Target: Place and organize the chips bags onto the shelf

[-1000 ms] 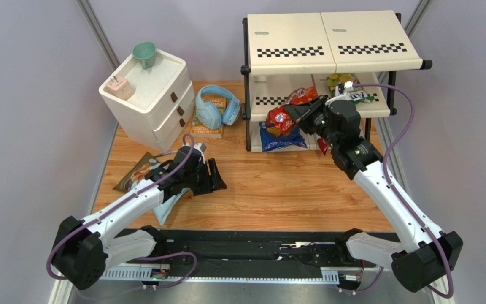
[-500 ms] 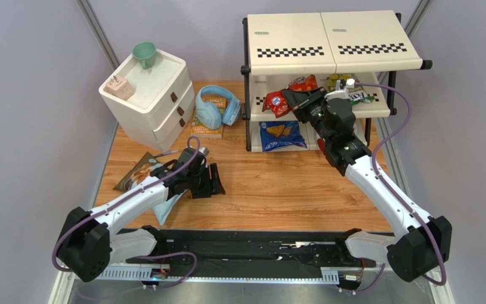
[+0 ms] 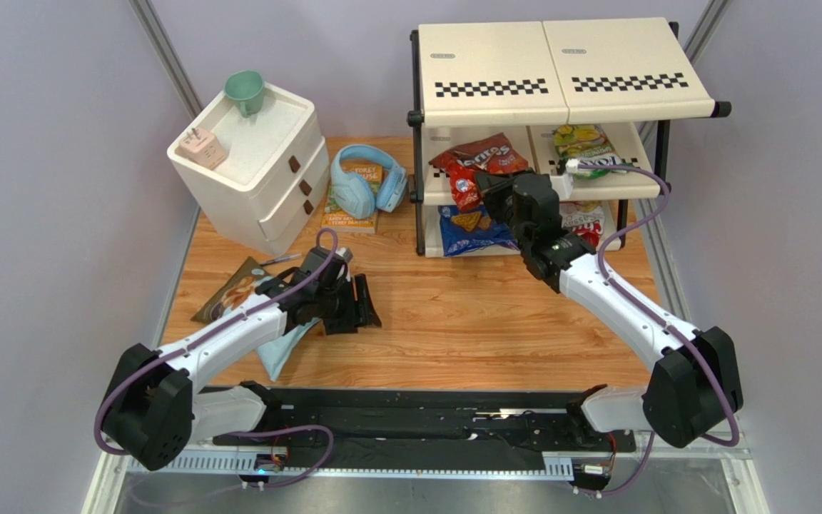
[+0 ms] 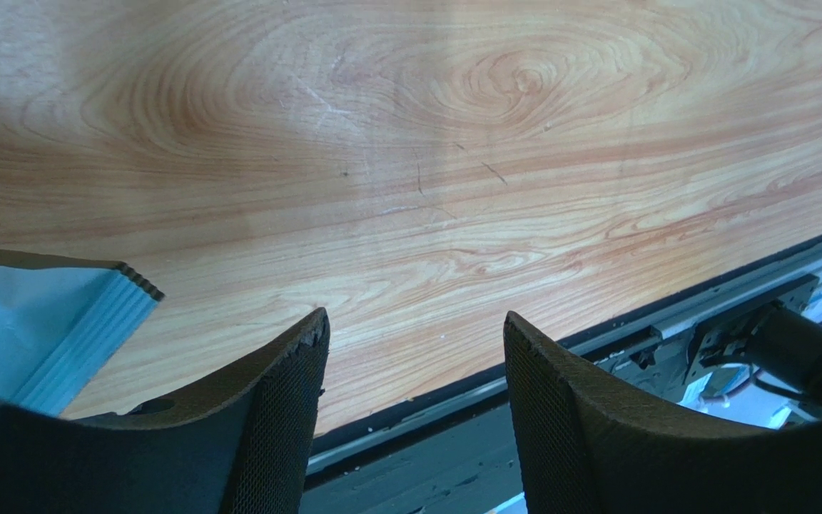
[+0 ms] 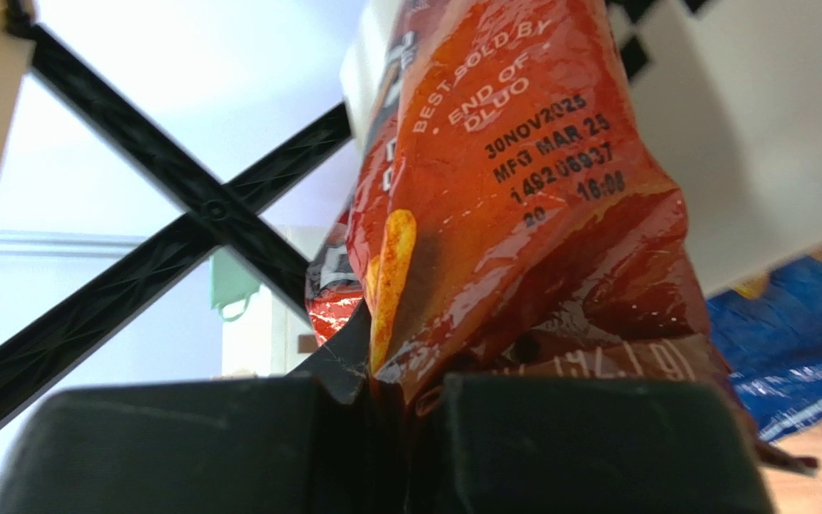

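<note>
My right gripper will push outward next, deeper over the shelf's middle board, which reaches on outward of it, and release the red bag's lower edge.
The shelf (image 3: 555,70) stands at the back right. My right gripper (image 3: 490,194) is shut on the lower edge of the red Doritos bag (image 3: 481,159), which lies on the left half of the middle board. In the right wrist view the red bag (image 5: 512,182) rises from my shut right gripper (image 5: 415,398). The blue Doritos bag (image 3: 467,228) lies on the bottom board, the white-and-red bag (image 3: 589,220) to its right. The green-yellow bag (image 3: 581,139) is on the middle board, right. My left gripper (image 3: 363,304) is open and empty (image 4: 415,353) low over the table, beside the pale-blue cassava bag (image 3: 235,291), whose corner shows in the left wrist view (image 4: 35,337).
A white three-drawer cabinet (image 3: 252,166) with a green cup (image 3: 245,91) stands at the back left. Blue headphones (image 3: 367,182) lie on an orange book (image 3: 353,217) between the cabinet and the shelf. A black cross brace (image 5: 169,241) spans the shelf's side. A black rail (image 3: 437,423) runs along the near edge.
My right arm has lowered the red Doritos bag onto the middle board. My left arm has hardly moved.
</note>
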Robot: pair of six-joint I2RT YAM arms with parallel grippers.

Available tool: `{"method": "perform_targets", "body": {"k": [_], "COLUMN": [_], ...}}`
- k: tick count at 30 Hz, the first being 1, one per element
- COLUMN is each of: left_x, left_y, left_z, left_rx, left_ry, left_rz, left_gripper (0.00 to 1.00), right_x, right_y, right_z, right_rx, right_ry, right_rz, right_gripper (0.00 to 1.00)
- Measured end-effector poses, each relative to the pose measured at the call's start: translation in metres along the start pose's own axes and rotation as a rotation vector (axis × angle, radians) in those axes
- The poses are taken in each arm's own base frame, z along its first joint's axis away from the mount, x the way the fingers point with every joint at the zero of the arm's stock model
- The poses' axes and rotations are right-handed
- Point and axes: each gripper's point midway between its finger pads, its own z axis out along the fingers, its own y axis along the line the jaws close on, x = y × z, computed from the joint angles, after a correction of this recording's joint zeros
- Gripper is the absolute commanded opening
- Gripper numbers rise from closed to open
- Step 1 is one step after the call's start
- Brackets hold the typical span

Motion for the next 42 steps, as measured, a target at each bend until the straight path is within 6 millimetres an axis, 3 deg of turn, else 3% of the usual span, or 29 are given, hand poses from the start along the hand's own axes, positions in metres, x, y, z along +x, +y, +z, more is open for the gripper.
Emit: {"method": "perform_targets", "body": {"k": [10,22,30,32,36,37,40,42], "left_x": [-0.004,-0.004,-0.007,-0.007,-0.006,-0.006,-0.005,-0.004], "left_y": [0.002,0.008,0.008,0.007,0.009,0.01,0.011,0.011], "left_z": [0.004,0.008,0.011,0.011,0.013,0.013,0.014,0.015], "left_rx": [0.003,-0.008,-0.014,-0.013,-0.019,-0.021,-0.023,-0.023], "left_ry": [0.002,0.024,0.038,0.04,0.047,0.049,0.056,0.062], "left_rz": [-0.021,-0.043,-0.038,-0.035,-0.036,-0.037,-0.04,-0.041], "left_gripper": [0.66,0.66,0.66,0.66,0.66,0.66,0.66,0.66], "right_x": [0.0,-0.001,-0.007,-0.009,-0.005,-0.004,-0.008,-0.011], "right_y": [-0.031,-0.024,-0.019,-0.017,-0.016,-0.013,0.003,0.012], "right_z": [0.016,0.035,0.062,0.068,0.076,0.076,0.076,0.072], "right_rx": [0.131,0.127,0.142,0.144,0.148,0.134,0.066,0.012], "right_ry": [-0.037,-0.043,-0.083,-0.089,-0.071,-0.062,-0.048,-0.029], "right_rz": [0.092,0.293,0.394,0.404,0.416,0.422,0.453,0.468], "right_gripper": [0.0,0.0,0.01,0.23,0.4,0.53,0.69,0.71]}}
